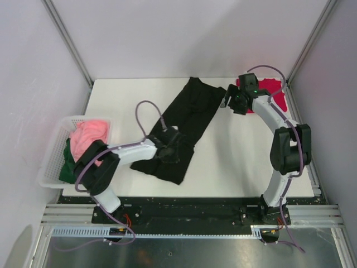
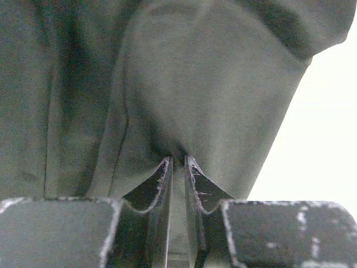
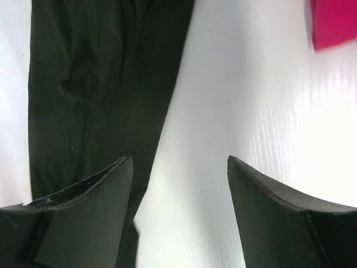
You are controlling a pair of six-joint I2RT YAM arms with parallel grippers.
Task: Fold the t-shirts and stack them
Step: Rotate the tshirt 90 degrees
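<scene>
My right gripper moves back and down onto the black t-shirt's near corner [image 1: 179, 181] next. That corner lies back from it toward my base and is still free.
The black t-shirt [image 1: 187, 120] lies as a long diagonal strip on the white table [image 1: 234, 162], from near left to far centre. My left gripper [image 1: 170, 149] is shut, pinching a fold of the black t-shirt [image 2: 184, 95] near its lower end; cloth bunches at the fingertips [image 2: 167, 167]. My right gripper [image 1: 228, 100] is open and empty beside the shirt's far right edge; the black t-shirt [image 3: 95, 89] lies to its left. The crimson t-shirt [image 1: 268, 92] is folded at the far right corner and also shows in the right wrist view [image 3: 334, 22].
A white lattice basket [image 1: 53, 151] at the table's left edge holds a pink garment [image 1: 86, 137] and a dark green garment [image 1: 68, 164]. Frame posts stand at the far corners.
</scene>
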